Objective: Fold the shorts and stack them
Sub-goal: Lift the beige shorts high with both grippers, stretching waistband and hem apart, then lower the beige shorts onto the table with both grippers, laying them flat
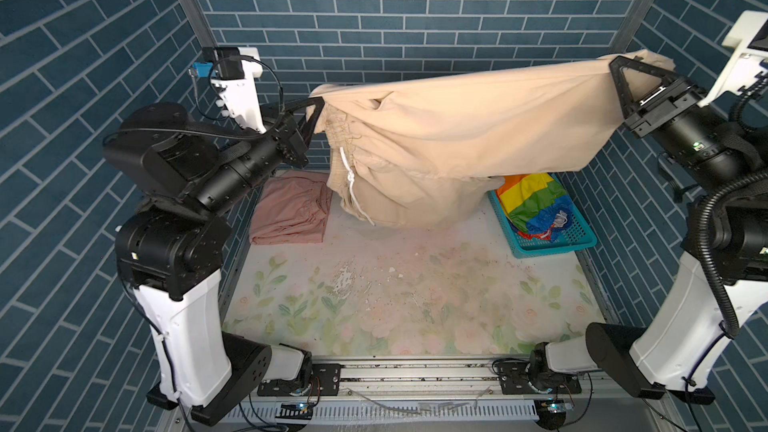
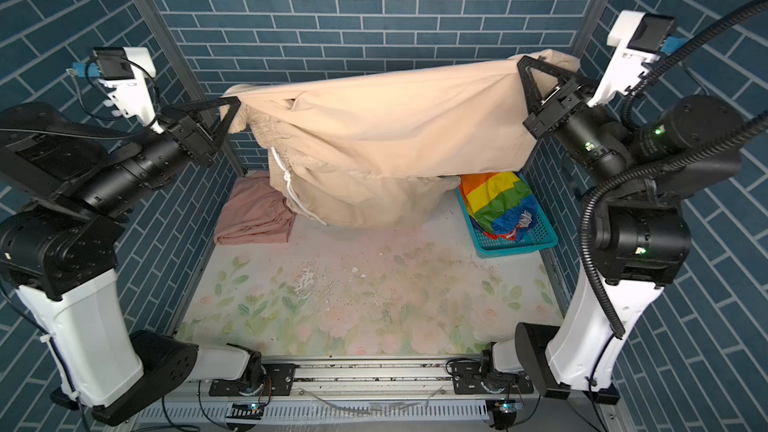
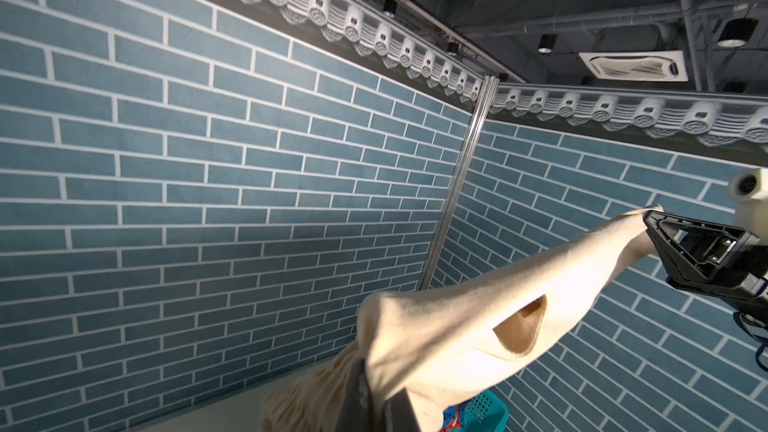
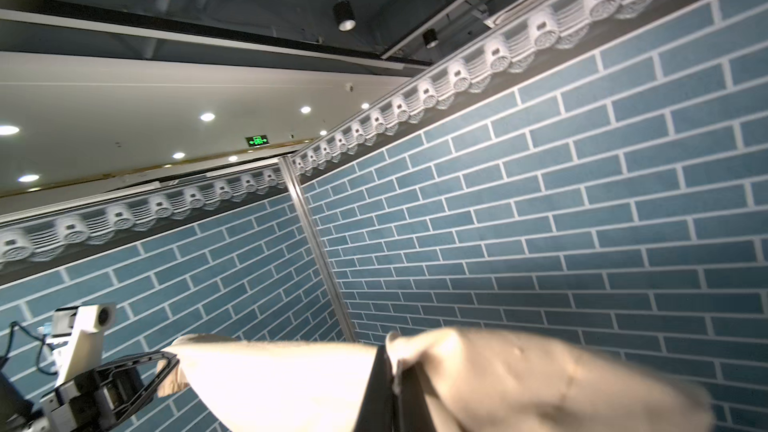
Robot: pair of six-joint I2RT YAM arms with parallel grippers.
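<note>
The beige shorts (image 1: 449, 130) are hanging in the air, so my left gripper will next move outward and down to the bare tabletop beside the pink shorts and let go of the waistband corner.
The beige shorts (image 1: 449, 130) (image 2: 386, 126) hang stretched in the air between my two grippers, waistband and white drawstring drooping near the left end. My left gripper (image 1: 318, 103) (image 2: 237, 103) (image 3: 374, 371) is shut on the waist end. My right gripper (image 1: 615, 64) (image 2: 521, 62) (image 4: 392, 351) is shut on the opposite end, held higher. The pink shorts (image 1: 291, 214) (image 2: 255, 218) lie folded on the table at the back left. The rainbow-striped shorts (image 1: 532, 201) (image 2: 498, 205) sit crumpled in the basket.
A teal perforated basket (image 1: 557, 243) (image 2: 519, 245) (image 3: 490, 413) stands at the back right of the floral table (image 1: 415, 292) (image 2: 374, 297). Blue brick walls close in the back and both sides. The hanging cloth hides part of the table's back.
</note>
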